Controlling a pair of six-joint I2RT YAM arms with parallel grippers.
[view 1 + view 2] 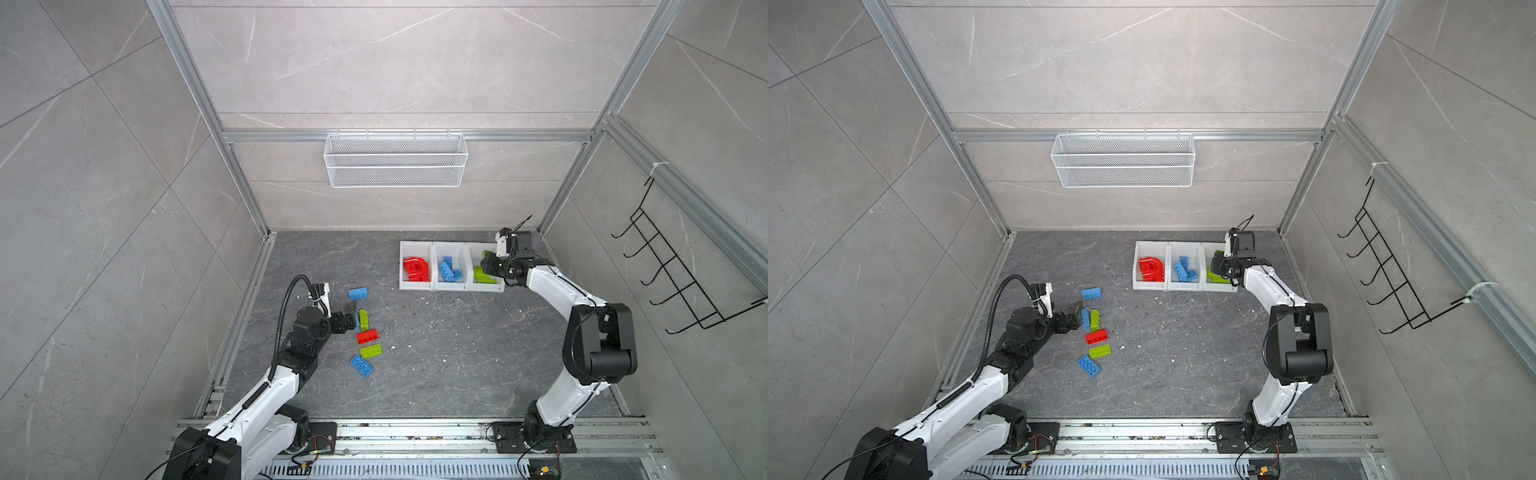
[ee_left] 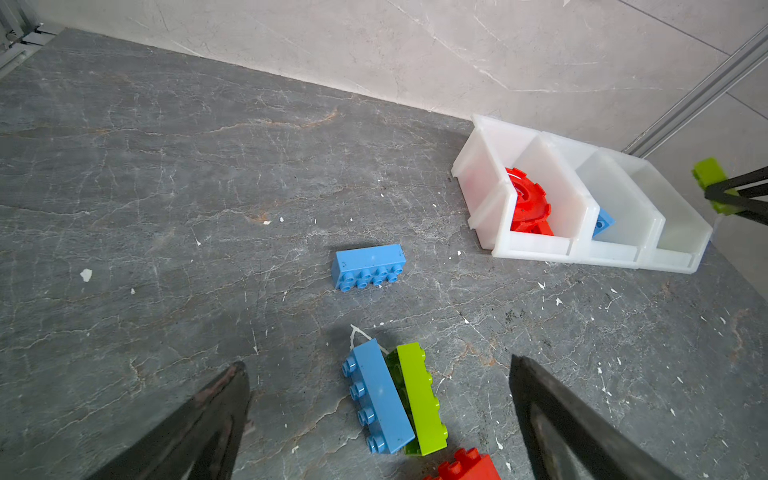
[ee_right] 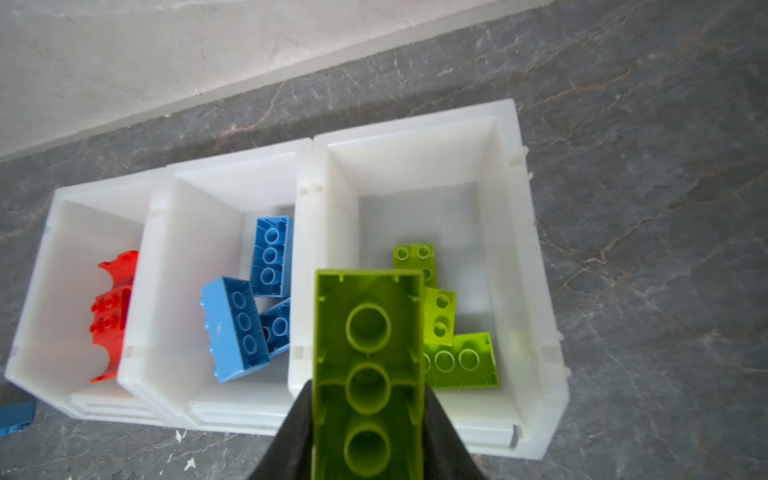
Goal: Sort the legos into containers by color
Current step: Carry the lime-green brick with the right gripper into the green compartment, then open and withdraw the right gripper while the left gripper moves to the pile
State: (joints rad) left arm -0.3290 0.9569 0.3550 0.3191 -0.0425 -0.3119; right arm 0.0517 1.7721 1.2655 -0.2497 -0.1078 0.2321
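My right gripper needs to go down into the green bin (image 1: pixel 484 275) below it and let go of the lime green brick, since bricks of that color are already inside.
Three joined white containers (image 1: pixel 415 286) (image 3: pixel 415 135) stand at the back right, holding red (image 1: pixel 417 268), blue (image 1: pixel 449 269) and green legos (image 1: pixel 482 275) in separate bins. Over the green bin my right gripper (image 1: pixel 486 261) (image 3: pixel 368 390) is shut on a lime green brick (image 3: pixel 368 332) (image 2: pixel 708 174). My left gripper (image 1: pixel 350 318) (image 2: pixel 378 365) stands open low over a blue brick (image 2: pixel 378 399) lying against a green brick (image 2: pixel 422 395). Other loose legos lie around them: a blue brick (image 1: pixel 358 293), a red brick (image 1: pixel 367 336), a green brick (image 1: pixel 371 351) and a blue brick (image 1: pixel 361 365).
A white wire basket (image 1: pixel 395 160) hangs on the back wall and a black wire rack (image 1: pixel 673 270) on the right wall. Aluminium rails (image 1: pixel 415 432) run along the floor's front edge. Small white flecks dot the dark stone floor.
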